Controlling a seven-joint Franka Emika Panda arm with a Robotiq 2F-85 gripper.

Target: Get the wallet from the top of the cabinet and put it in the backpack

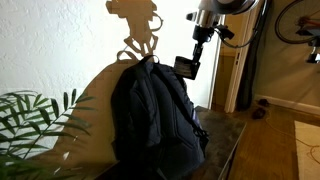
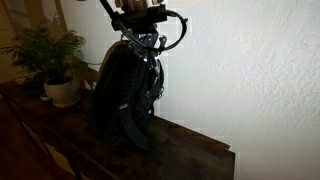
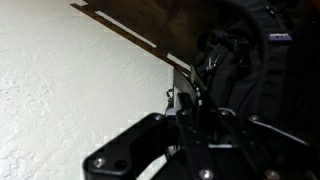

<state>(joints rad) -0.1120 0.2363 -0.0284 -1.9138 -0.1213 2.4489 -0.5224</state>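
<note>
The wallet still hangs outside, beside the bag's upper edge, so the gripper will next move toward the backpack's top (image 1: 164, 67) (image 3: 214, 64), lower the wallet into it and then release it.
A dark backpack (image 1: 155, 110) stands upright on the dark wood cabinet top (image 1: 225, 135), against the white wall; it also shows in an exterior view (image 2: 125, 95) and on the right of the wrist view (image 3: 255, 60). My gripper (image 1: 189, 60) hangs just above and beside the backpack's top, also seen in an exterior view (image 2: 142, 35). Its fingers (image 3: 190, 108) are close together on a thin dark flat thing that looks like the wallet (image 1: 185, 69). The wallet is hard to make out against the dark fingers in the wrist view.
A potted plant (image 2: 50, 60) stands on the cabinet beyond the backpack, and its leaves (image 1: 35, 120) fill a lower corner. The white wall (image 3: 70, 90) is close behind. A doorway (image 1: 240, 60) and wooden floor lie past the cabinet's end.
</note>
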